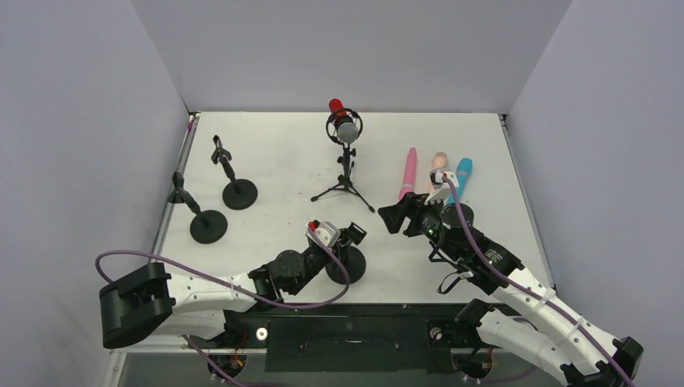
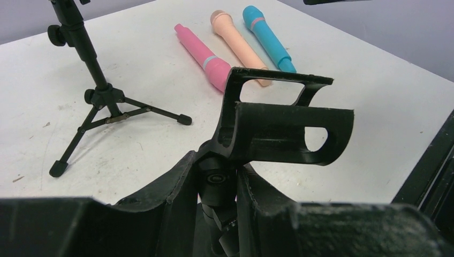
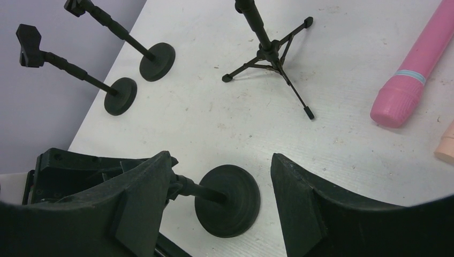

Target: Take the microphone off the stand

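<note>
I should swing the stand in my left gripper outward to the left in the top view and let it go on the free tabletop beside the empty stands.
A microphone (image 1: 346, 130) with a grey head and a red end sits in the ring mount of a black tripod stand (image 1: 346, 179) at the back middle. My left gripper (image 1: 337, 243) is shut on the neck of a round-base stand (image 1: 348, 265) near the front. In the left wrist view my left gripper (image 2: 217, 184) clamps the joint just under that stand's empty clip (image 2: 284, 128). My right gripper (image 1: 395, 216) is open and empty, to the right of the held stand. In its wrist view my right gripper (image 3: 220, 160) hovers above the stand's base (image 3: 227, 201).
A pink (image 1: 407, 173), a peach (image 1: 438, 164) and a blue microphone (image 1: 462, 172) lie side by side at the right. Two empty round-base stands (image 1: 239, 193) (image 1: 208, 226) stand at the left. Walls enclose the table on three sides.
</note>
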